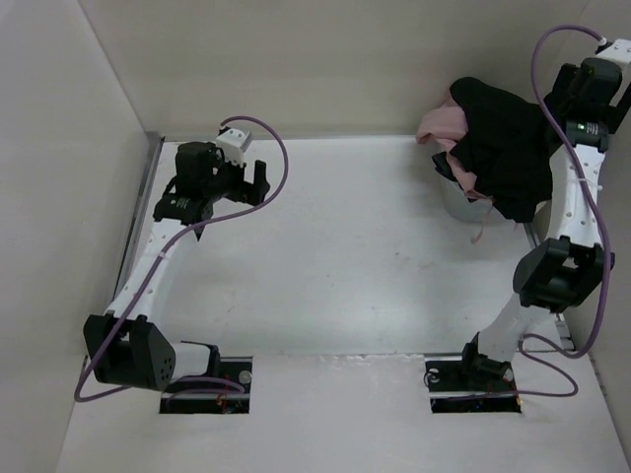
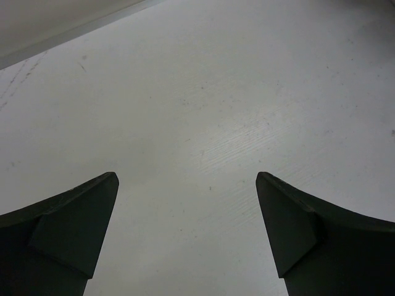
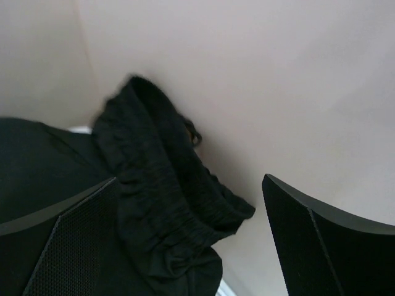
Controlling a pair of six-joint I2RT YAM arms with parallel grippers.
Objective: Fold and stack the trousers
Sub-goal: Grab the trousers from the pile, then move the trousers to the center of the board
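Note:
The gathered elastic waistband (image 3: 179, 200) of the black trousers (image 3: 166, 185) still lies below the open fingers, so my right gripper moves down over that waistband next and closes on it.
The black trousers (image 1: 508, 148) lie in a bunched heap at the back right, draped over a container and a dusty-pink garment (image 1: 437, 122). My right gripper (image 1: 554, 99) is raised beside that heap; its fingers are mostly hidden in the top view. In the right wrist view it (image 3: 188, 179) is open, and the gathered elastic waistband of the trousers (image 3: 166, 185) lies below the jaws, nearer the left finger (image 3: 68, 240) than the right one. My left gripper (image 1: 259, 182) is open and empty over the white table at the back left; the left wrist view (image 2: 187, 176) shows only bare table below it.
A pale grey container (image 1: 456, 202) stands under the clothes at the back right, with a pink cord (image 1: 481, 225) hanging beside it. Beige walls close in the white table (image 1: 345, 256) at the back and on both sides.

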